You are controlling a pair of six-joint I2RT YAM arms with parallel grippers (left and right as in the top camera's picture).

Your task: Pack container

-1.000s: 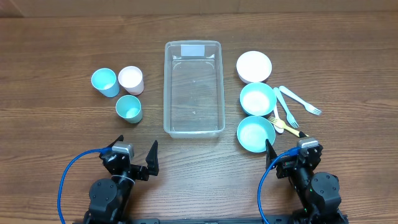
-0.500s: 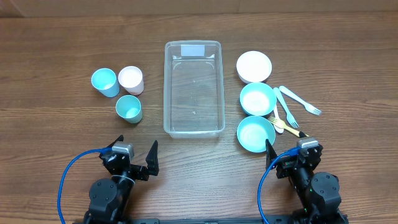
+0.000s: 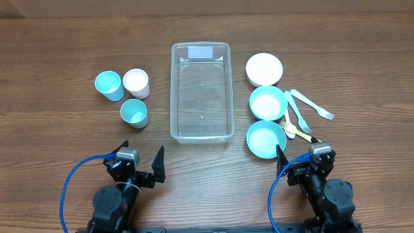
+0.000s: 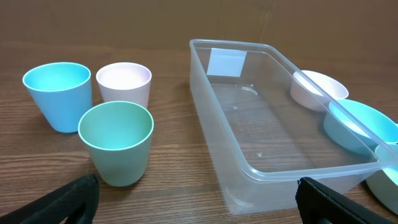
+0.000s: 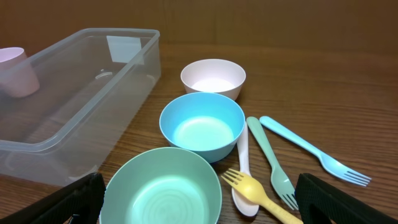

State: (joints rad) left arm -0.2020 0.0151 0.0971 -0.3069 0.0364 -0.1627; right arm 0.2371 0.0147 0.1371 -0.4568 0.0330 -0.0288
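The robot's right gripper needs to move outward past the blue bowl (image 3: 268,102) next and down onto the white bowl's rim away from the container, since bare tabletop is just outside that side of the white bowl and the bowl is empty inside.
The clear rectangular container (image 3: 201,91) stands empty at the table's middle; it shows in the left wrist view (image 4: 273,118) and the right wrist view (image 5: 68,93). Left of it stand a blue cup (image 3: 108,85), a pink cup (image 3: 136,82) and a green cup (image 3: 134,112). Right of it sit a white bowl (image 3: 264,68), a blue bowl (image 3: 268,102) and a green bowl (image 3: 265,139), with a white spoon, a yellow fork (image 3: 296,131), a green fork and a blue fork (image 3: 312,104) beside them. My left gripper (image 3: 141,163) and right gripper (image 3: 299,157) are open and empty near the front edge.
The wooden table (image 3: 58,136) runs to a brown wall at the back. The green bowl (image 5: 163,190) lies just ahead of my right gripper (image 5: 199,202). The green cup (image 4: 116,142) stands just ahead of my left gripper (image 4: 199,202).
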